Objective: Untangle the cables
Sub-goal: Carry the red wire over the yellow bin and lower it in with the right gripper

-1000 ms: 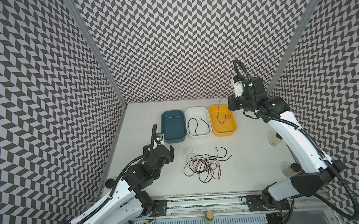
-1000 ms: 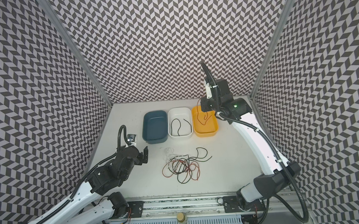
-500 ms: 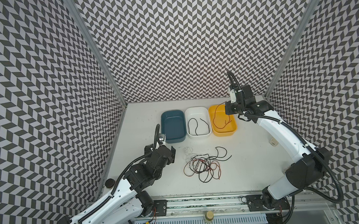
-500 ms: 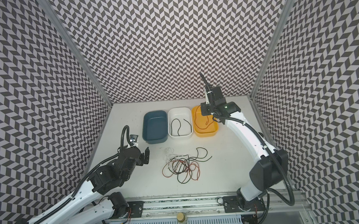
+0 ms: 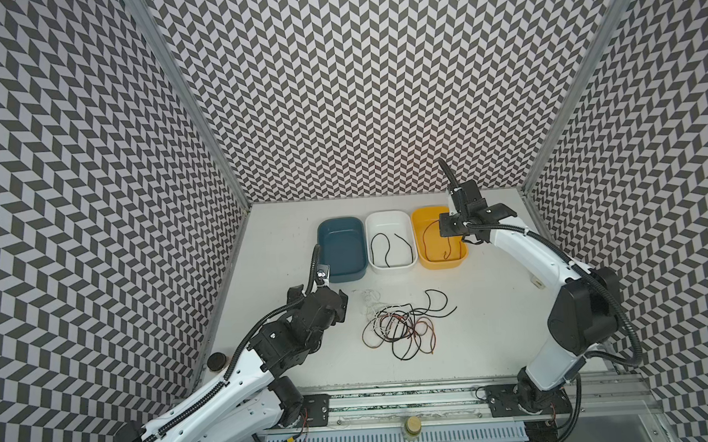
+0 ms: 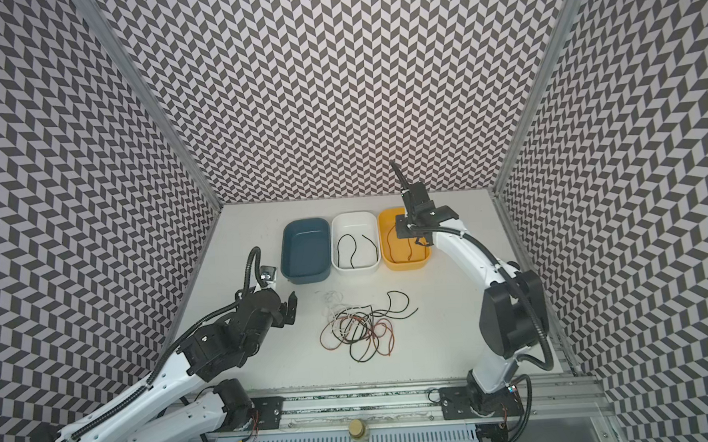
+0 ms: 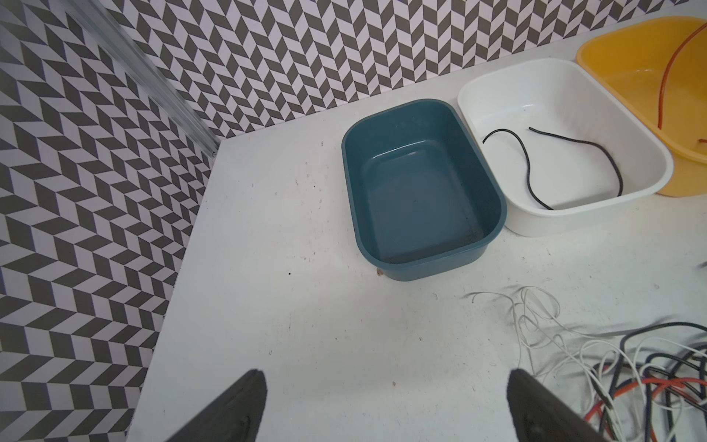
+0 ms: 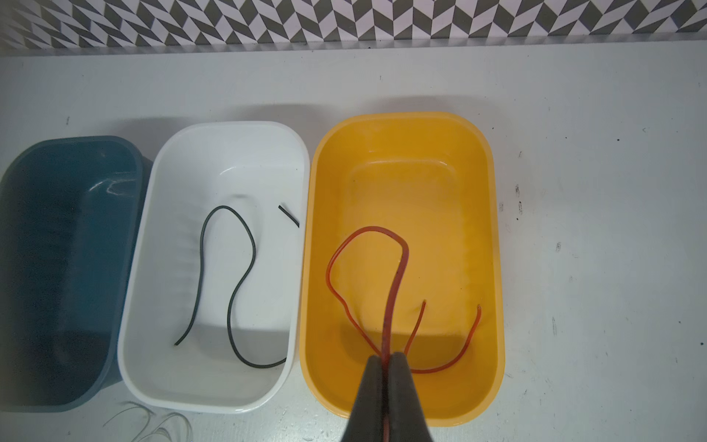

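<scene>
The red-orange cable's loop already hangs inside the yellow bin's rim, so I next need to lower my right gripper toward the bottom of the yellow bin [image 8: 377, 286] and let the cable go there.
A tangle of black, white and red-orange cables [image 5: 399, 330] [image 6: 358, 330] lies on the white table in front of the bins. My right gripper [image 8: 386, 358] [image 5: 447, 230] hovers over the yellow bin [image 5: 442, 265] and is shut on a red-orange cable [image 8: 398, 268] that loops down into that bin. One black cable [image 5: 387, 245] [image 8: 233, 291] lies in the white bin [image 5: 387, 213]. My left gripper [image 7: 386, 377] [image 5: 340, 306] is open and empty. It stands just left of the tangle, whose white strands [image 7: 535, 317] lie close to one finger.
The blue bin [image 5: 341, 220] [image 7: 421, 245] is empty and stands left of the white one. A small black round thing [image 5: 217, 359] sits at the table's left edge. A small pale piece [image 5: 537, 281] lies by the right arm. Patterned walls enclose three sides.
My right gripper has come down and leftward over the yellow bin with the red-orange cable, and more of the cable now rests inside. The left gripper has crept slightly toward the tangle.
</scene>
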Action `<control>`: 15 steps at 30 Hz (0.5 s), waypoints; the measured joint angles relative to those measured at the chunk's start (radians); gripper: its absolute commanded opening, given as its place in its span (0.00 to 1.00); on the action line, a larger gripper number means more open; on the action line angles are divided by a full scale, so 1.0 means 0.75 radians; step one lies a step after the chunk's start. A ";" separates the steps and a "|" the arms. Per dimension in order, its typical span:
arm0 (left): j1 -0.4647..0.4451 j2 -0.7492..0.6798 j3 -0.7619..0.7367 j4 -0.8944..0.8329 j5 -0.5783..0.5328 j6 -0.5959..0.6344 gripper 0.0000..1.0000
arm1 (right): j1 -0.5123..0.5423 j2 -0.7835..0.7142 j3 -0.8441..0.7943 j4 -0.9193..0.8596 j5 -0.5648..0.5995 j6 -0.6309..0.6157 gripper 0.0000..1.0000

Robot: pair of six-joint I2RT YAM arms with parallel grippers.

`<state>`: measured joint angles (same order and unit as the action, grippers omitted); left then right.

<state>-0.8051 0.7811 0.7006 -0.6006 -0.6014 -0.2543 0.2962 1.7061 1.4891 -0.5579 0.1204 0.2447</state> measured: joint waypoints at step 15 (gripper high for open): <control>-0.002 0.036 0.000 -0.008 0.010 0.015 1.00 | 0.000 0.196 -0.004 -0.035 -0.002 0.081 0.00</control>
<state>-0.8062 0.8082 0.7006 -0.6064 -0.5941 -0.2428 0.2962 1.8530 1.4860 -0.5838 0.1192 0.3054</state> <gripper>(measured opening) 0.997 0.048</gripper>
